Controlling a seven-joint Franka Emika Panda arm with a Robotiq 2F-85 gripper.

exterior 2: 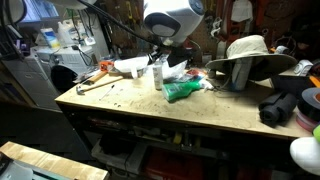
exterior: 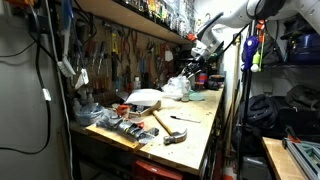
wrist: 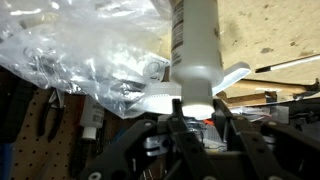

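Observation:
My gripper should move over to the crumpled plastic bag (wrist: 90, 50) and let go of the white cap end there. The bag is to the left of my fingers in the wrist view.
In the wrist view my gripper (wrist: 196, 112) has its two black fingers closed against the end of a white bottle (wrist: 195, 50). In an exterior view the bottle (exterior 2: 158, 75) is held upright over the wooden workbench (exterior 2: 150, 108), with the gripper (exterior 2: 163, 55) at its top. A crumpled clear plastic bag (wrist: 90, 50) lies beside the bottle. In an exterior view the gripper (exterior: 200, 66) is at the far end of the bench, over the plastic bag (exterior: 178, 86).
A green spray bottle (exterior 2: 183, 91) lies next to the bottle, a straw hat (exterior 2: 250, 55) stands further along, and a hammer (exterior 2: 95, 83) lies near the bench end. Assorted tools lie on the bench. A pegboard wall with hanging tools (exterior: 120, 55) backs it.

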